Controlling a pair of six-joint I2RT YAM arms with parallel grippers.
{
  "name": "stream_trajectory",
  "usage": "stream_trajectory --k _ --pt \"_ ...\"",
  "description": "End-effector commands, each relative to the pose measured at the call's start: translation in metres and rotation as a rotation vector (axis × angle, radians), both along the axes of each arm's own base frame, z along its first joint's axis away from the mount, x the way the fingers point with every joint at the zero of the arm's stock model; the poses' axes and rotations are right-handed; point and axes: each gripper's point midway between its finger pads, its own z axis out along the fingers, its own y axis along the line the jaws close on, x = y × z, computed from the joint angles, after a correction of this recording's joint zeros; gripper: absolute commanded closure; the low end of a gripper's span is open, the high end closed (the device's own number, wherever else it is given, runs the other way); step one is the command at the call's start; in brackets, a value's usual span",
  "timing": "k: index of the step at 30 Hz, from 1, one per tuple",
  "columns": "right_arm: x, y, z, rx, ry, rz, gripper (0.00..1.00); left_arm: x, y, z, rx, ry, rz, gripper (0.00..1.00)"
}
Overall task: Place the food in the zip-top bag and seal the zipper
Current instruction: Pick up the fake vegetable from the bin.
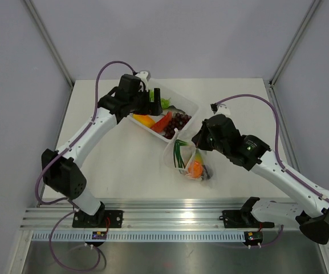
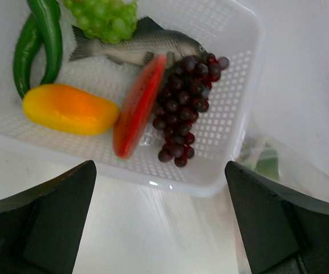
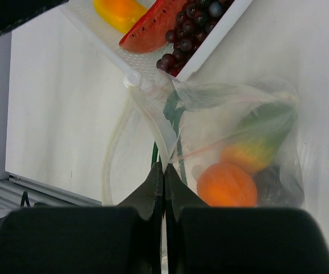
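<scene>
The green pepper atop the other lies uncovered. My left gripper moves outward next, to the left in its wrist view, and down onto the pepper's body.
The clear zip-top bag [image 1: 190, 161] lies on the table just in front of the white basket [image 1: 188, 106]. Inside it are a green onion [image 3: 174, 117], an orange [image 3: 227, 184], a yellow-green piece [image 3: 254, 149] and a dark round fruit [image 3: 277, 185]. Its mouth stands open, and the zipper strip [image 3: 110, 153] curves as a pale loop. My right gripper [image 3: 164, 169] is shut on the bag's mouth edge; in the top view [image 1: 197, 140] it is at the bag's right. My left gripper [image 2: 161, 228] is open and empty, above the basket's near edge [image 1: 151, 104].
The basket [image 2: 241, 97] holds a watermelon slice [image 2: 137, 106], dark grapes [image 2: 188, 97], a yellow-orange mango [image 2: 68, 108], two green peppers [image 2: 39, 43], green grapes [image 2: 104, 17] and a toy fish [image 2: 138, 45]. Grey walls enclose the table; a rail runs along the front.
</scene>
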Motion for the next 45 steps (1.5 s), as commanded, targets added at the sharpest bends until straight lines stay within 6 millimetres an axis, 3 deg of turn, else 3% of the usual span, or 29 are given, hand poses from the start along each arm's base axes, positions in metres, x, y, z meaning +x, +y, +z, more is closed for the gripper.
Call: stream_trajectory --k 1,2,3,4,7,9,10,12,13,16,17,18,20,23,24,25,30,35,38,43,44,45 --pt "0.004 0.0 0.016 0.02 -0.063 -0.007 1.0 0.04 0.021 0.019 0.086 -0.086 0.094 0.01" --pt "0.005 0.001 0.016 0.02 -0.066 -0.005 1.0 0.048 0.025 0.016 0.114 -0.086 0.112 0.01" --pt "0.005 0.002 0.015 0.017 -0.064 -0.003 1.0 0.058 0.032 -0.002 0.16 -0.048 0.133 0.01" --pt "0.006 0.002 0.016 0.018 -0.067 -0.004 1.0 0.067 0.033 0.002 0.169 -0.061 0.143 0.03" --pt "0.008 0.003 0.014 0.008 -0.068 -0.001 1.0 0.091 0.04 -0.018 0.24 -0.045 0.166 0.11" --pt "0.009 0.004 0.015 0.009 -0.072 0.001 1.0 0.102 0.041 -0.025 0.27 -0.05 0.177 0.15" --pt "0.009 0.005 0.013 0.006 -0.067 0.002 1.0 0.109 0.042 -0.041 0.3 -0.03 0.182 0.18" --pt "0.009 0.006 0.013 0.006 -0.067 0.005 1.0 0.123 0.041 -0.043 0.313 -0.051 0.187 0.23" --pt "0.01 0.006 0.011 0.004 -0.063 0.003 1.0 0.13 0.04 -0.057 0.328 -0.035 0.182 0.24" --pt "0.01 0.008 0.008 0.014 -0.056 0.004 1.0 0.148 0.039 -0.064 0.32 -0.045 0.187 0.28" --pt "0.009 0.009 0.006 0.012 -0.05 0.009 1.0 0.154 0.04 -0.081 0.338 -0.02 0.19 0.29" --pt "0.009 0.009 0.005 0.013 -0.047 0.008 1.0 0.161 0.042 -0.077 0.337 -0.034 0.203 0.31" --pt "0.009 0.01 0.004 0.014 -0.043 0.009 1.0 0.17 0.043 -0.095 0.353 -0.01 0.21 0.32" --pt "0.01 0.009 0.004 0.013 -0.043 0.004 1.0 0.184 0.045 -0.099 0.354 -0.023 0.23 0.32" --pt "0.01 0.01 0.003 0.01 -0.042 0.005 1.0 0.188 0.045 -0.113 0.371 -0.009 0.233 0.32" --pt "0.01 0.01 0.002 0.009 -0.04 0.004 1.0 0.194 0.044 -0.111 0.367 -0.022 0.237 0.32" --pt "0.012 0.014 -0.003 0.007 -0.026 0.008 1.0 0.207 0.042 -0.137 0.391 -0.008 0.247 0.32" --pt "0.013 0.016 -0.007 -0.001 -0.019 0.012 1.0 0.219 0.042 -0.145 0.392 -0.021 0.255 0.37" --pt "0.013 0.015 -0.008 -0.011 -0.016 0.01 1.0 0.222 0.044 -0.146 0.386 -0.018 0.268 0.47" --pt "0.015 0.016 -0.011 -0.019 -0.015 0.01 1.0 0.219 0.042 -0.13 0.362 -0.035 0.27 0.69" --pt "0.015 0.016 -0.012 -0.018 -0.012 0.008 1.0 0.217 0.042 -0.111 0.349 -0.062 0.273 0.71" --pt "0.015 0.016 -0.013 -0.02 -0.009 0.007 1.0 0.211 0.044 -0.114 0.359 -0.05 0.27 0.74"
